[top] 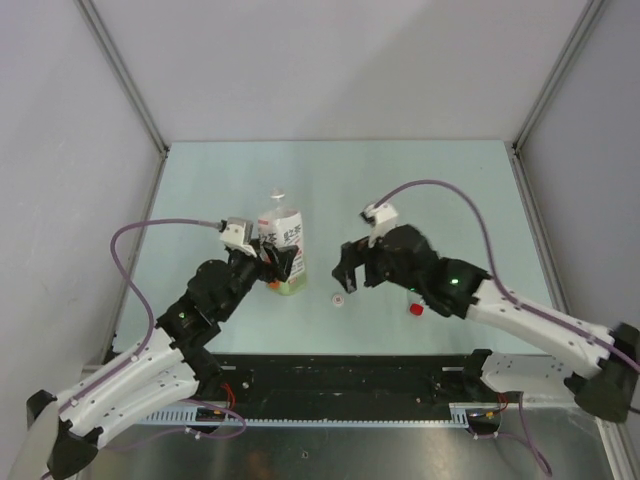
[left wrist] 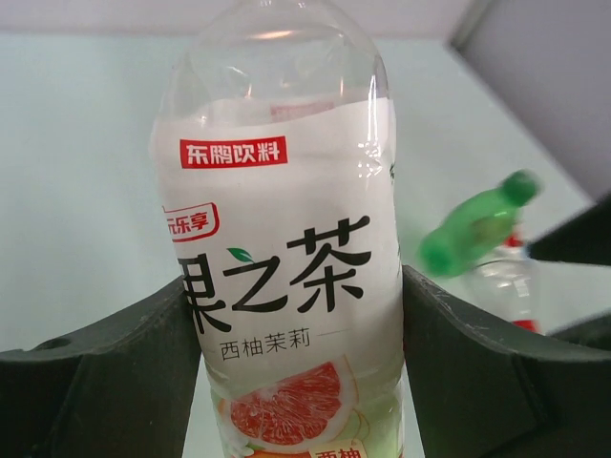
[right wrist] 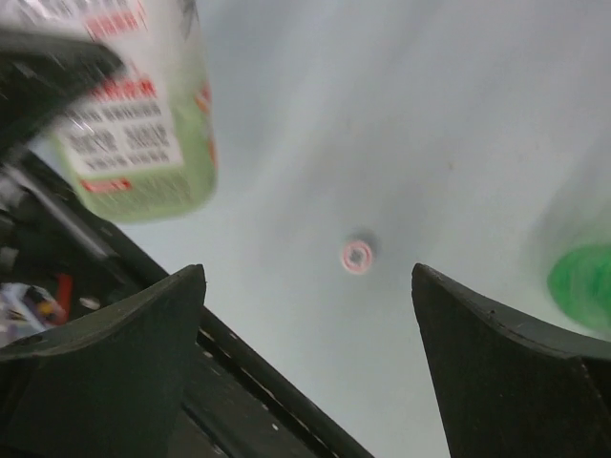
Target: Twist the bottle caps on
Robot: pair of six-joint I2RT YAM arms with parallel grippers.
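The right gripper moves down next until its open fingers straddle the sides of the white cap (top: 339, 298) (right wrist: 357, 256). The cap lies loose on the tabletop below it.
My left gripper (top: 283, 262) is shut on the wide clear bottle (top: 285, 232) with the white-red label (left wrist: 286, 286). The bottle stands upright near the table's middle left, and both fingers (left wrist: 105, 382) press its sides. Its mouth is cut off in the left wrist view. My right gripper (top: 345, 275) hangs open and empty above the table, just right of that bottle (right wrist: 143, 124). A white cap (top: 339, 298) lies on the table below it, between the fingers (right wrist: 357, 256). A red cap (top: 415, 310) lies beside the right arm. The small green bottle (left wrist: 477, 224), capped green, and a clear bottle (left wrist: 506, 281) show past the right arm.
A black rail (top: 350, 375) runs along the table's near edge, in front of the right gripper (right wrist: 239, 367). Grey walls and metal posts (top: 130, 85) enclose the table at the back and sides. A blurred green shape (right wrist: 584, 286) sits at the right wrist view's edge.
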